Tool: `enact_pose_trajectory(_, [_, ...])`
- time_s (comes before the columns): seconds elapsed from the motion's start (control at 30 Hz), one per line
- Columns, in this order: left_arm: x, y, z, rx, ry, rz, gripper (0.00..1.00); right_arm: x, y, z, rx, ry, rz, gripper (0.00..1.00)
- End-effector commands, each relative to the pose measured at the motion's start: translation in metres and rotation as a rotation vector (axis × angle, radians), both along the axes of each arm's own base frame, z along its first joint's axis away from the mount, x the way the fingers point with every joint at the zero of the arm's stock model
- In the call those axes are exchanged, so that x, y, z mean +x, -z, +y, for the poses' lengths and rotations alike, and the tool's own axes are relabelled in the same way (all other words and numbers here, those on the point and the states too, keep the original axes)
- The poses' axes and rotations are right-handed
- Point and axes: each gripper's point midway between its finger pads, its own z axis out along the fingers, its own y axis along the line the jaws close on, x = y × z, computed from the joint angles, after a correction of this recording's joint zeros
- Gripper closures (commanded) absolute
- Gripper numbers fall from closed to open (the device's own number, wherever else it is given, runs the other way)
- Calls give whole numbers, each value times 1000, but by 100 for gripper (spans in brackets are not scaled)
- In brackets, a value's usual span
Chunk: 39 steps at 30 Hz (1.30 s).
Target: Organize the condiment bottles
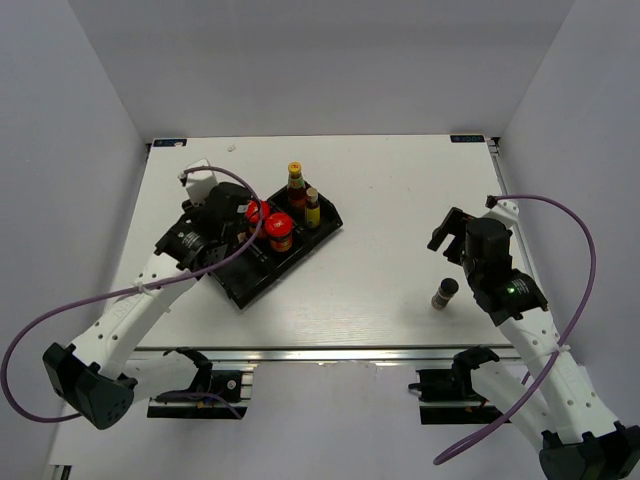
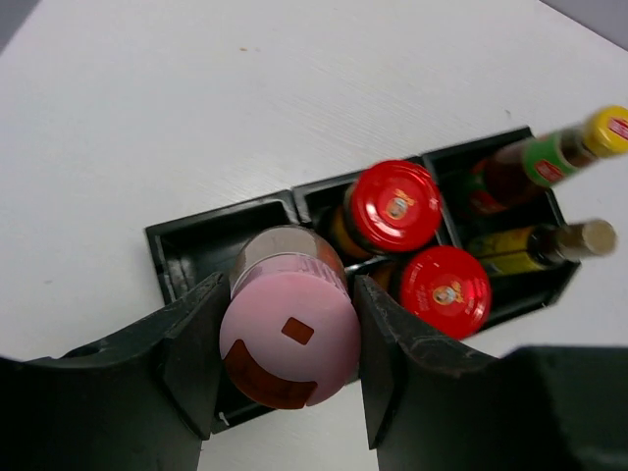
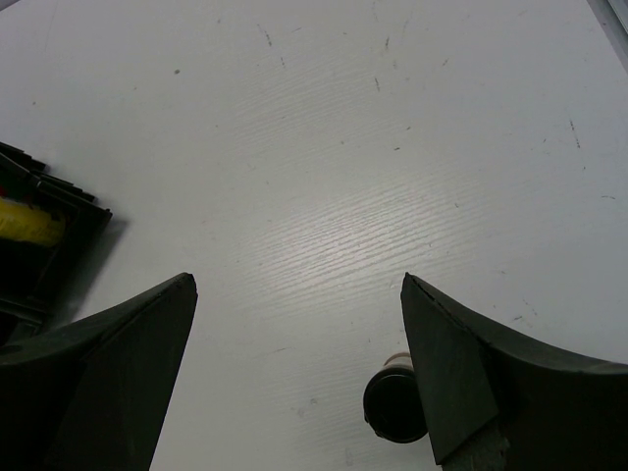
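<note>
The open bottom of the end section point(image 2: 214, 242) lies below my left gripper, so next I should move that gripper down, turn it square to the tray and release the pink-capped bottle point(image 2: 289, 334) in that section.
My left gripper point(image 2: 289, 294) is shut on the pink-capped bottle point(image 2: 289, 334), over the left end compartment of the black tray point(image 2: 167, 250). I cannot tell whether the bottle rests on the tray floor. Two red-lidded jars point(image 2: 395, 204) point(image 2: 444, 291) stand in the middle compartment. The tall yellow-capped sauce bottle point(image 2: 545, 162) and the small yellow bottle point(image 2: 535, 245) stand in the far compartment. The small dark shaker point(image 1: 445, 293) stands alone on the table at the right. My right gripper point(image 3: 297, 285) is open and empty, and the shaker point(image 3: 394, 402) is just inside its right finger.
The tray point(image 1: 240, 285) lies diagonally left of the table's centre. In the top view my left gripper point(image 1: 240, 230) covers its near-left end. My right gripper point(image 1: 450, 235) hangs just behind the shaker. A corner of the tray point(image 3: 39, 235) shows at the left edge of the right wrist view.
</note>
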Motion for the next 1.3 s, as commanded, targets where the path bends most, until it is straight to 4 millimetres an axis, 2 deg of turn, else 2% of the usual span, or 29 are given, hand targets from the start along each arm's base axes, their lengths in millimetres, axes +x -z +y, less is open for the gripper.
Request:
enact_pose_trajectory(0.0, [-13,-2,37,-2,-165,-9,76,6,-4,0,-3,0,-19,11])
enact_pose_trajectory(0.1, [-4,5,41,-22,-171,-24,77,7,-1,1,-6,-3,-6,11])
enact_pose_trajectory(0.27, [9,39,38,-44,-116,44,75,6,4,-1,-15,8,11,11])
enact_pose_trajectory(0.33, [16,50,45,-62,-132,63,75,6,6,0,-15,3,18,11])
enact_pose_trajectory(0.43, [23,73,58,-59,-187,91,72,0,11,0,-11,-3,45,11])
enact_pose_trajectory(0.47, [25,80,57,-75,-176,105,71,-4,13,0,-5,-5,46,11])
enact_pose_trajectory(0.5, [29,88,60,-78,-185,116,71,-8,21,-2,-7,2,61,11])
enact_pose_trajectory(0.57, [32,94,62,-82,-195,124,69,-13,23,-5,-6,14,65,11])
enact_pose_trajectory(0.6, [34,100,64,-74,-205,137,69,-20,31,-8,-13,26,104,11])
enact_pose_trajectory(0.67, [35,105,65,-67,-214,149,66,-26,37,-11,-20,34,140,11])
enact_pose_trajectory(0.8, [39,116,59,-81,-193,162,61,-47,63,-6,-17,-8,271,11])
enact_pose_trajectory(0.9, [40,121,58,-84,-190,172,60,-56,79,-12,-31,28,334,11])
enact_pose_trajectory(0.97, [40,122,58,-81,-192,170,54,-58,84,-12,-33,29,348,11])
enact_pose_trajectory(1.0, [40,123,60,-78,-198,171,47,-58,85,-11,-31,25,353,11])
enact_pose_trajectory(1.07, [38,125,60,-75,-199,180,43,-60,92,-12,-30,35,371,10])
enact_pose_trajectory(1.1, [38,126,60,-74,-200,184,37,-60,93,-14,-36,45,373,11])
enact_pose_trajectory(1.27, [37,125,60,-74,-202,184,25,-60,100,-10,-27,35,397,11])
